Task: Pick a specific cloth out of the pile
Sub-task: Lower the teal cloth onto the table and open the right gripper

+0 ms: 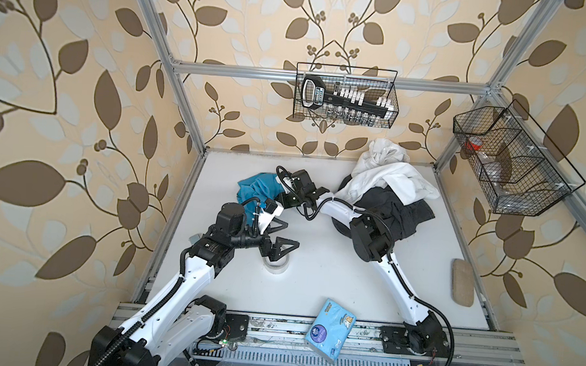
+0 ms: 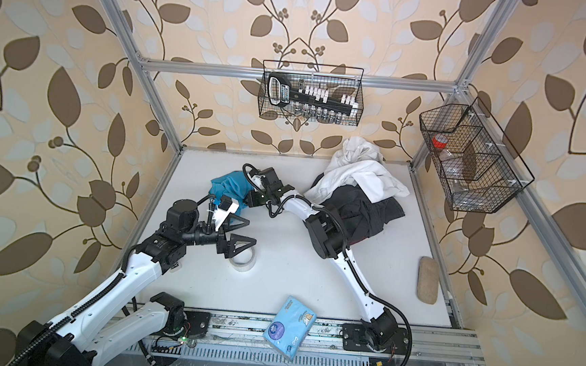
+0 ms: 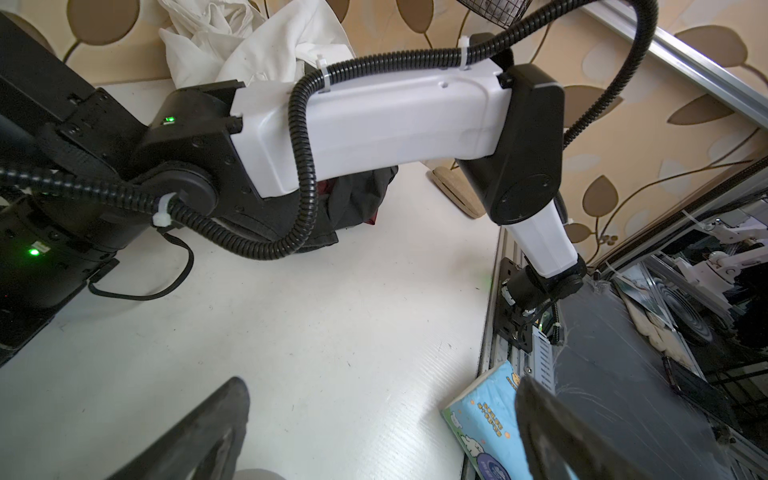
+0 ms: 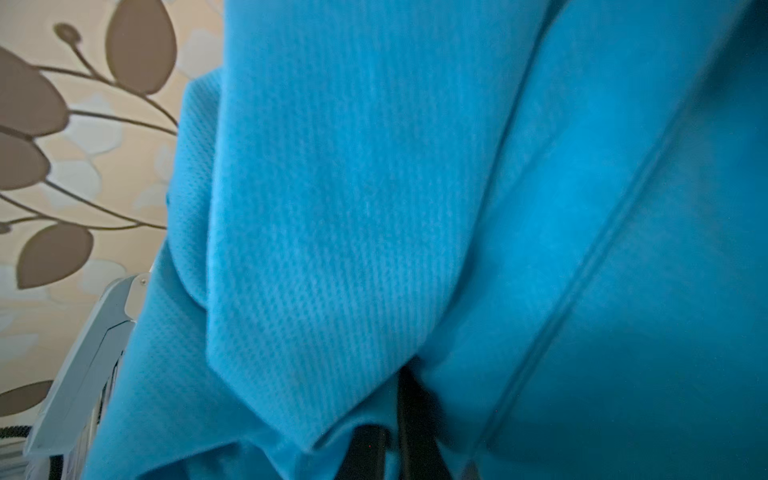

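Note:
My right gripper should first lower the cloth's pile-side edge (image 1: 276, 189) (image 4: 374, 400) onto the table, farther from the pile, and then open its fingers to let go of the pinched fold, because the turquoise-blue cloth is clear of the pile.
The turquoise-blue cloth (image 1: 254, 188) (image 2: 228, 185) lies bunched at the back left of the white table, apart from the pile (image 1: 391, 192) (image 2: 359, 192). The pile is white shirts over dark clothing at the back right. My right arm reaches across to the cloth. In the right wrist view the cloth (image 4: 374, 187) fills the picture. There my right gripper (image 4: 392, 440) is shut, with a fold of the cloth pinched between its dark fingers. My left gripper (image 1: 282, 235) (image 2: 245, 233) (image 3: 382, 415) hangs open and empty just in front of the cloth.
A clear tape roll (image 1: 277, 263) (image 2: 243, 259) lies under the left gripper. A blue tissue pack (image 1: 330, 329) (image 3: 486, 419) overhangs the front rail. A beige pad (image 1: 463, 282) lies at the right edge. Wire baskets (image 1: 345, 95) (image 1: 511, 164) hang on the back and right walls.

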